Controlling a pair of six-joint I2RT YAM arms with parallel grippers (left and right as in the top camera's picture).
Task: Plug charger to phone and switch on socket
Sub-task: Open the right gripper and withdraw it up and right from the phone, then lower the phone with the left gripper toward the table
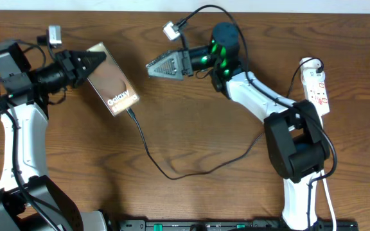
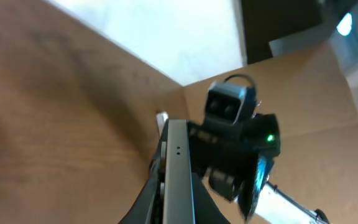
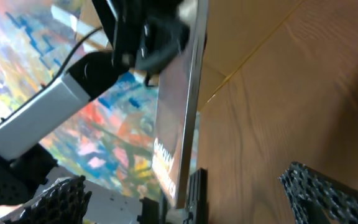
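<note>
I should move my left gripper down and back to release the phone (image 1: 112, 81) on the tabletop (image 1: 135, 141) beside the cable: the phone's charger is attached.
The phone (image 1: 112, 81), with a bronze screen and white lettering, is held slanted in the air above the left of the table, and my left gripper (image 1: 98, 62) is shut on its upper end. In the left wrist view its grey edge (image 2: 178, 168) sits between the dark fingers (image 2: 146, 199). The charger (image 1: 148, 151) is a thin black cable whose connector tip (image 1: 131, 113) meets the phone's lower end; the right wrist view shows that tip (image 3: 195, 190) against the phone (image 3: 178, 118). My right gripper (image 1: 153, 66) is open with nothing in it, right of the phone and pointing at it. The white socket (image 1: 318, 86) lies far right.
The charger cable loops across the table's middle toward the right arm's base (image 1: 297, 147). The socket's white cord (image 1: 329, 199) runs down beside that base. A dark rail (image 1: 236, 224) lines the table's front edge.
</note>
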